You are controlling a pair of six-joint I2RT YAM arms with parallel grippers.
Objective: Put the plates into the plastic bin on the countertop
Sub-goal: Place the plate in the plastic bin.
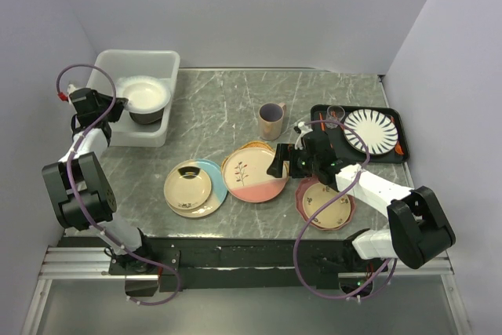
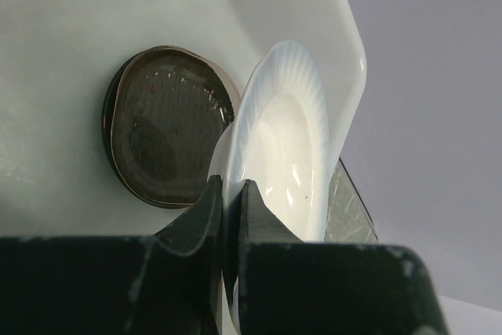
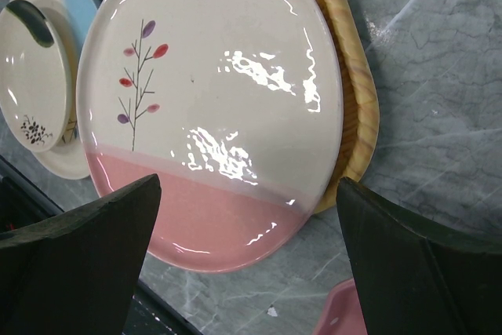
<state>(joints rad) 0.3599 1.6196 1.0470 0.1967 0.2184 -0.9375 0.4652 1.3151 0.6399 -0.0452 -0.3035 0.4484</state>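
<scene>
My left gripper lowers the tilted white plate onto the glossy black plate (image 1: 147,117) (image 2: 165,135) next, which lies below inside the bin, and releases the white plate's rim.
The plastic bin (image 1: 161,60) stands at the far left of the countertop (image 1: 220,103). Inside it a white plate (image 2: 286,139) stands tilted over a glossy black plate (image 2: 165,135). My left gripper (image 2: 231,187) is shut on the white plate's rim (image 1: 143,93). My right gripper (image 3: 249,186) hangs open just above the right edge of a cream-and-pink plate (image 3: 212,92), touching nothing. That plate (image 1: 255,176) lies on a tan one (image 3: 354,92). A small cream plate on a cream-and-light-blue plate (image 1: 196,186) lies to the left. A pink scalloped plate (image 1: 325,203) lies under the right arm.
A beige mug (image 1: 271,121) stands behind the middle plates. At the back right a flat black tray (image 1: 396,127) holds a white plate with black stripes (image 1: 370,129) and a small glass. Walls close in the left, back and right sides.
</scene>
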